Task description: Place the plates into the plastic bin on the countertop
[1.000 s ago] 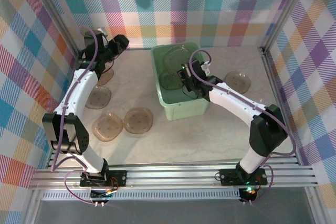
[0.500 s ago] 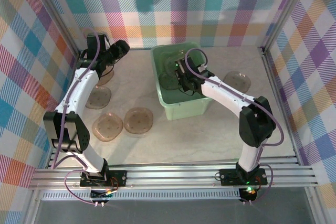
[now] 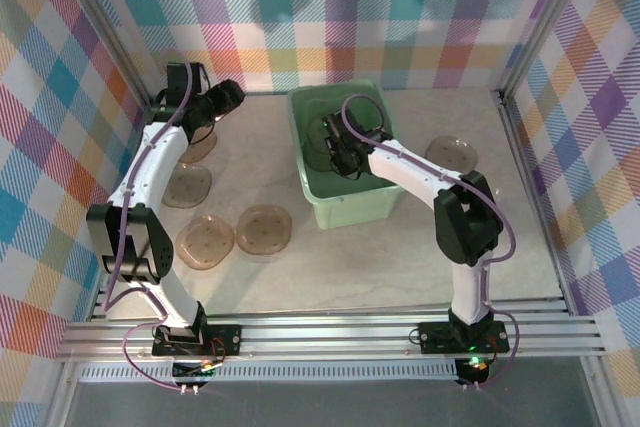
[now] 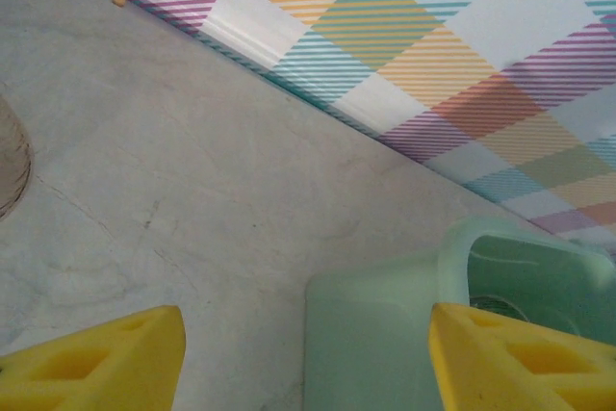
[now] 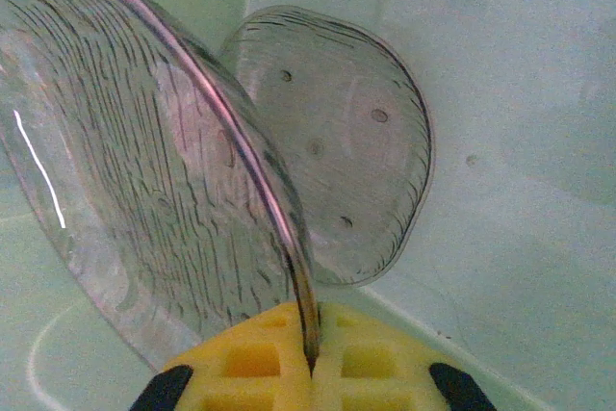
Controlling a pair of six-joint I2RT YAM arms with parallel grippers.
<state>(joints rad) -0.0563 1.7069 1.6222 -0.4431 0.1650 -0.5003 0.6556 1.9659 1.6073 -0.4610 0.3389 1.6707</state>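
Note:
My right gripper lowers the smoky plate point(image 5: 144, 161) onto the second plate point(image 5: 337, 141) next, before opening.
The mint-green plastic bin point(image 3: 350, 209) stands at the back middle of the countertop point(image 3: 400, 257). My right gripper point(image 3: 337, 150) reaches down inside it, shut on the rim of a smoky plate point(image 5: 144, 161) that it holds on edge. The yellow pads point(image 5: 260, 358) pinch that rim at the right gripper point(image 5: 310, 339). A second plate point(image 5: 356, 141) lies in the bin point(image 5: 520, 93) behind the held one. My left gripper point(image 3: 232, 95) hovers open at the back left, holding nothing. Between its yellow fingers point(image 4: 96, 363) the left gripper point(image 4: 308, 372) looks at the bin's corner point(image 4: 385, 334).
Loose plates lie on the countertop left of the bin point(image 3: 187, 185), point(image 3: 205, 241), point(image 3: 264, 229). Another plate point(image 3: 200, 143) sits partly under the left arm, and one more plate point(image 3: 452, 155) lies right of the bin. Plaid walls close in the back and both sides.
The right arm has swung left and deeper into the bin with the plate still gripped. The left gripper has barely shifted.

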